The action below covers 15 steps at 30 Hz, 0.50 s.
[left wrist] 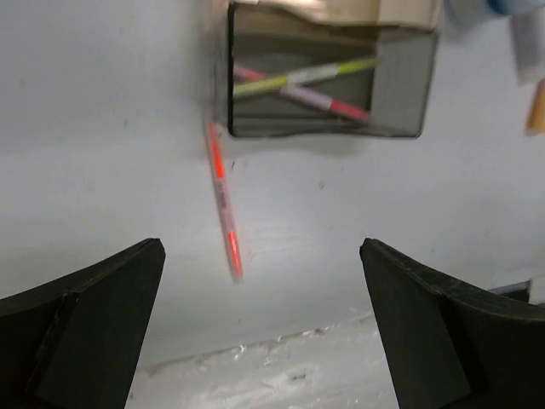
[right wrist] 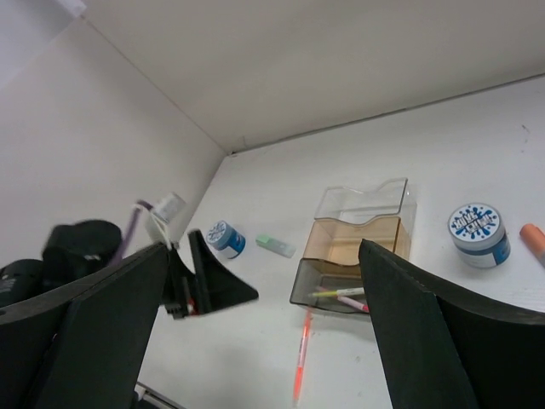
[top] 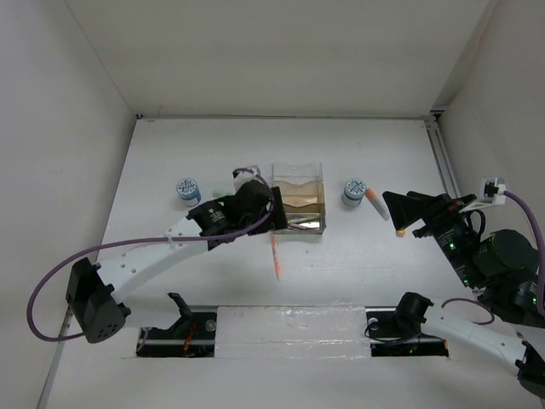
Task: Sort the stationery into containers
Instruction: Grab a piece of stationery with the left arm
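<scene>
I will lower my left gripper and pull it back onto the pen's pale middle [top: 276,258] to close, since the thin orange pen is still outside the organizer [top: 299,201].
The clear organizer [top: 299,201] stands mid-table; its near compartment holds a yellow pen [left wrist: 306,75] and a pink-red pen [left wrist: 328,102]. An orange pen [top: 275,256] lies on the table just in front of it, also in the left wrist view [left wrist: 223,200] and the right wrist view [right wrist: 302,358]. My left gripper [top: 266,215] is open and empty, hovering at the organizer's near-left corner. My right gripper [top: 398,213] is open and empty, right of the organizer. Blue patterned tubs sit left [top: 187,189] and right [top: 352,191]. A white-red marker [top: 377,203] and a green marker [right wrist: 277,245] lie loose.
A small orange marker [top: 400,232] lies below my right gripper. White walls enclose the table on the left, back and right. A glossy white strip [top: 289,328] runs along the near edge between the arm bases.
</scene>
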Tool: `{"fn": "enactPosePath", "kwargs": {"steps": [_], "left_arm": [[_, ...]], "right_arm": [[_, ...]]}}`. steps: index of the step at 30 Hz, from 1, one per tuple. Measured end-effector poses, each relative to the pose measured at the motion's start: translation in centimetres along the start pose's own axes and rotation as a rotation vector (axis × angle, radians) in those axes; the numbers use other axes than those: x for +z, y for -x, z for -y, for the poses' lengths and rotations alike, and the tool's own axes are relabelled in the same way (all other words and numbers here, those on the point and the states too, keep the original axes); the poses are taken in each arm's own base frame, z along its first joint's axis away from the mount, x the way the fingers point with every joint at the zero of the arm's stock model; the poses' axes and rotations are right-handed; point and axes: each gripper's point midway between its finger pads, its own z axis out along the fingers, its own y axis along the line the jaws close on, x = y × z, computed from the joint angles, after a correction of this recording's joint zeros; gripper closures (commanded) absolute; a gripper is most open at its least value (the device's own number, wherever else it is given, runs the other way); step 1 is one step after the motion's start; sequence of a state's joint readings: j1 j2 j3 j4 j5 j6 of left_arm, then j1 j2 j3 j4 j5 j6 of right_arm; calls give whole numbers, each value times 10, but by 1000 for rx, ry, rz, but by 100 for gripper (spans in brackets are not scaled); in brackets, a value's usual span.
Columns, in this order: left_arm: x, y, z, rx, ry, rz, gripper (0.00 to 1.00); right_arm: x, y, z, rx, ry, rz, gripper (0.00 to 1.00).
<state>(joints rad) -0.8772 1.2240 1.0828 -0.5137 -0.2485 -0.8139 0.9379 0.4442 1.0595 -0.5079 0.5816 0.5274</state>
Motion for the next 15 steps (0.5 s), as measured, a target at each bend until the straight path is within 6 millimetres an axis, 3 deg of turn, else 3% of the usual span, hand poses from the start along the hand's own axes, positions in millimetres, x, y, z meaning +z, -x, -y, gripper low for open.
{"fn": "enactPosePath", "kwargs": {"steps": [2, 4, 8, 15], "left_arm": [[5, -36, -12, -15, 59, -90, 0], [6, -58, -15, -20, 95, -145, 0], [14, -79, -18, -52, 145, -186, 0], [42, -116, -57, -56, 324, -248, 7]], "right_arm": [[0, -2, 1, -3, 0, -5, 0], [0, -4, 1, -5, 1, -9, 0], [-2, -3, 0, 0, 10, -7, 0], [-2, -4, -1, 1, 19, -10, 0]]}}
